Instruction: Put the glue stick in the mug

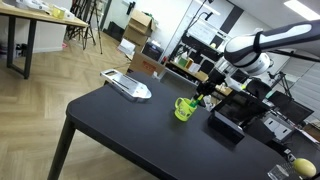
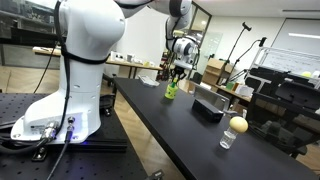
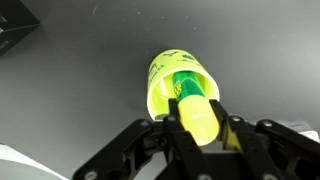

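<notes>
The glue stick's green end already points down inside the mug's opening (image 1: 187, 102) (image 3: 182, 84), so my gripper should next lower it a little further into the mug and only then open its fingers.
The lime yellow-green mug (image 1: 185, 108) stands on the black table (image 1: 130, 125); it also shows in an exterior view (image 2: 171, 90) and in the wrist view (image 3: 165, 80). My gripper (image 1: 207, 88) hangs just above the mug, also seen in an exterior view (image 2: 177, 72). In the wrist view my gripper (image 3: 200, 125) is shut on the glue stick (image 3: 195, 108), held by its yellowish end. The stick's green end points down into the mug's mouth.
A flat grey-white tray-like object (image 1: 127, 85) lies at the far end of the table. A black box (image 1: 226, 125) sits beside the mug. A round yellow ball (image 2: 238, 124) rests on a clear cup (image 2: 229, 140). Office clutter surrounds the table.
</notes>
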`<state>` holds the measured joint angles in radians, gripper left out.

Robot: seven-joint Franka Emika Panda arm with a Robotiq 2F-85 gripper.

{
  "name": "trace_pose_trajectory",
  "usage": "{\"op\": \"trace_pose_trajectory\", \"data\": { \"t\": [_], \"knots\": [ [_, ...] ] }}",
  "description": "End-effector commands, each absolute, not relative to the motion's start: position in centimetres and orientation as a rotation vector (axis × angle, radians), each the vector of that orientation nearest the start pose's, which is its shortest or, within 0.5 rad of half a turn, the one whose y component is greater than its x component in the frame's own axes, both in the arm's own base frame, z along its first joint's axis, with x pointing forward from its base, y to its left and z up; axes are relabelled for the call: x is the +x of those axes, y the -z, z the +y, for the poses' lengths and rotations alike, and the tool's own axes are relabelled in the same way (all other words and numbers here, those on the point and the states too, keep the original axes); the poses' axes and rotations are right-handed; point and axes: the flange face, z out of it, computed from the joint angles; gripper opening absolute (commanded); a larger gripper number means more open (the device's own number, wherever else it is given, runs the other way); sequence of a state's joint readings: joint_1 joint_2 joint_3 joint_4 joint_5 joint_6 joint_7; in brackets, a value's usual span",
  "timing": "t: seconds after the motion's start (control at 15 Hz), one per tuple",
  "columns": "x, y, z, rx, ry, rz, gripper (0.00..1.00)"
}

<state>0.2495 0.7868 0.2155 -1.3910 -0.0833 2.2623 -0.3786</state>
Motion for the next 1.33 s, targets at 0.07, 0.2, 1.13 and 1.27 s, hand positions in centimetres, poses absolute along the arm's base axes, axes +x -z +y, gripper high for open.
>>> {"op": "trace_pose_trajectory", "data": {
  "t": [0.07, 0.2, 1.13, 1.27],
  "knots": [
    [67.5, -24.3, 30.0, -2.817, 0.106, -1.242, 0.09],
    [67.4, -23.6, 30.0, -2.824, 0.084, -1.256, 0.09],
    [66.8, -30.7, 28.9, -2.859, -0.006, -1.225, 1.0],
    [67.1, -29.2, 29.3, -2.832, -0.003, -1.264, 1.0]
  ]
}}
